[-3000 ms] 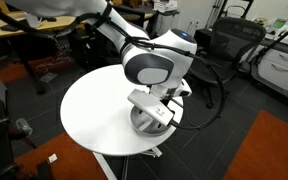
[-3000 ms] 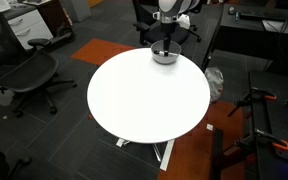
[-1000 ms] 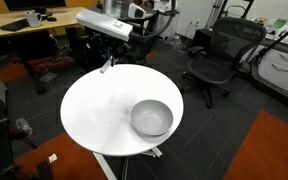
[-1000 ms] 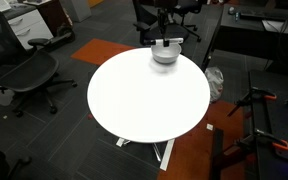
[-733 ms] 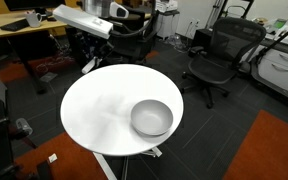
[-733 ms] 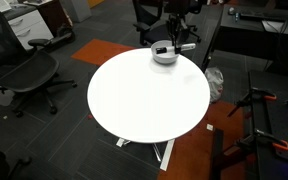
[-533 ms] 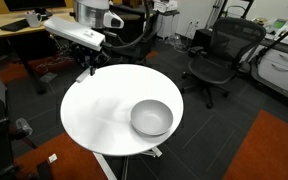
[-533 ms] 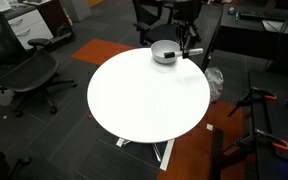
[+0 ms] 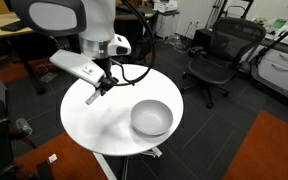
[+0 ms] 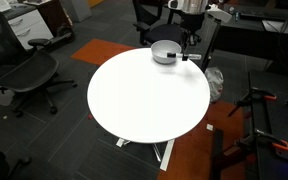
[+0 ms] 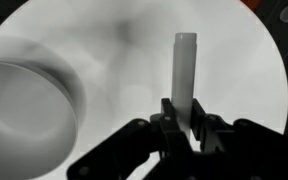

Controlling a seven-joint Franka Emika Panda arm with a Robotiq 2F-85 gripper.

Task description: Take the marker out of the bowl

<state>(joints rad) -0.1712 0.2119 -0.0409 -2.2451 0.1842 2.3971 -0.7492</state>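
My gripper lowers the marker next onto the bare, open tabletop below it, beside the grey bowl, clear of the bowl's rim, and releases it.
My gripper is shut on the marker, a slim white stick that pokes out past the fingertips. In an exterior view the gripper hangs low over the round white table, with the marker slanting down from it. The grey bowl stands apart from the gripper and holds nothing. The bowl fills the left of the wrist view. In an exterior view the bowl sits near the table's far edge with the gripper just beside it.
Black office chairs stand around the table. Desks with clutter lie behind the arm. An orange carpet patch covers part of the floor. Most of the white tabletop is bare.
The arm lifted the marker out of the bowl and has now swung it over the tabletop beside the bowl. The bowl stayed put.
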